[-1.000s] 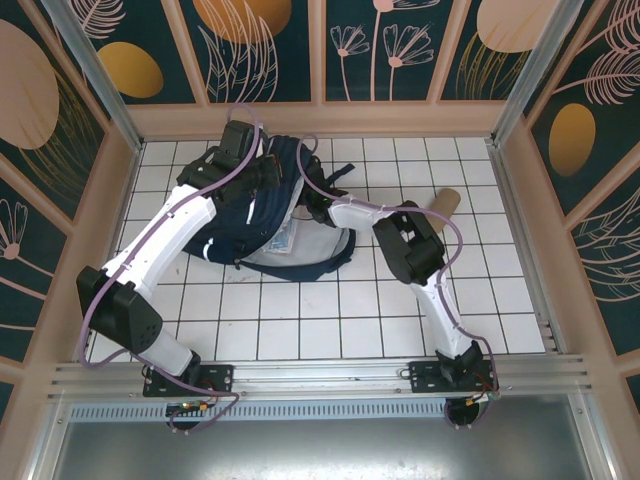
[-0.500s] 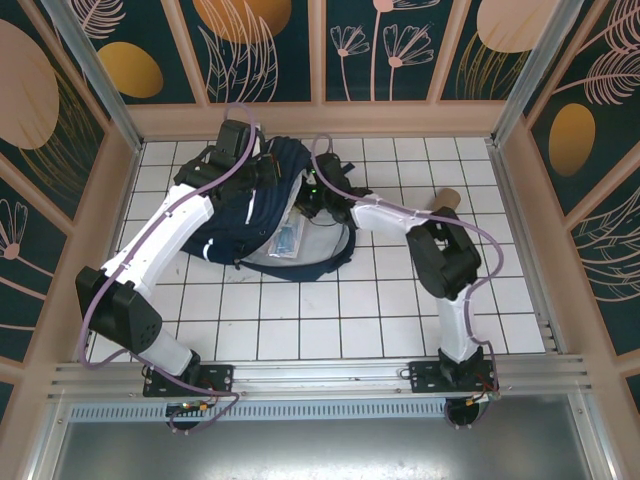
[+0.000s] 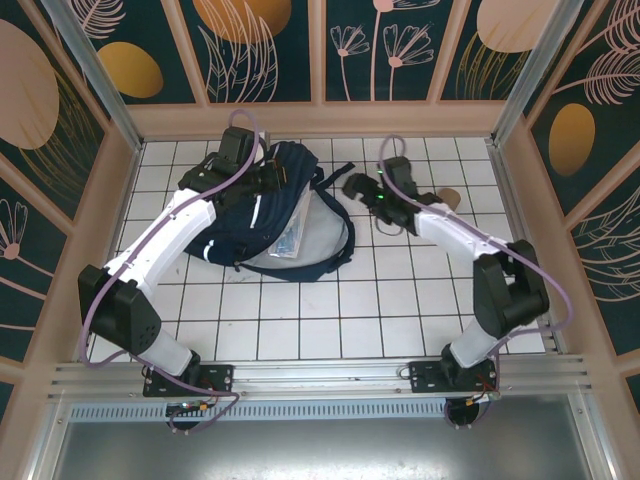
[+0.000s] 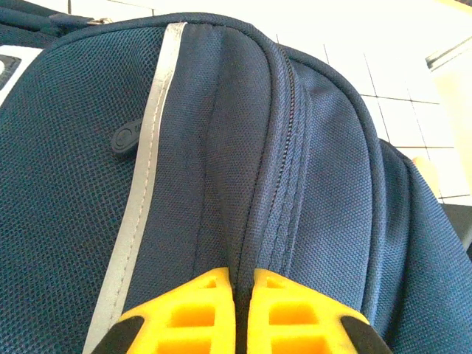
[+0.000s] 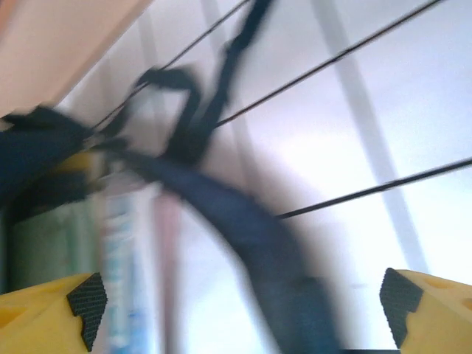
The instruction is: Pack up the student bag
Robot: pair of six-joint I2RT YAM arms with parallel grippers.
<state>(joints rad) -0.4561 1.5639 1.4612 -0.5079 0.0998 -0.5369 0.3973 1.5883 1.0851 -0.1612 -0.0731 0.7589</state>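
Observation:
I should next swing my right gripper away from the bag (image 3: 262, 205) to the brown fabric case (image 3: 449, 198) and then lower it around the case, because the case is still outside the bag.
The navy student bag (image 3: 262, 205) lies on the white tiled floor at the back left, its light-lined mouth facing the near side. A blue-and-white packet (image 3: 287, 238) lies inside that mouth. My left gripper (image 3: 268, 176) sits on the bag's top. In the left wrist view its yellow fingers (image 4: 184, 310) are shut on a fold of navy fabric (image 4: 221, 147) beside the zipper. My right gripper (image 3: 353, 185) hovers just right of the bag, open. The right wrist view is blurred, with wide-apart fingers (image 5: 51, 310) and a dark strap (image 5: 243, 214) crossing between them untouched.
A brown fabric case (image 3: 447, 198) lies at the back right, partly behind my right forearm. The bag's dark straps (image 3: 335, 185) trail toward the right gripper. Peach walls enclose the floor on three sides. Bare tiles (image 3: 330, 310) stretch across the near half.
My right arm has pulled out of the bag's mouth and swung right, toward the brown case. The left gripper has kept its hold on the bag's top.

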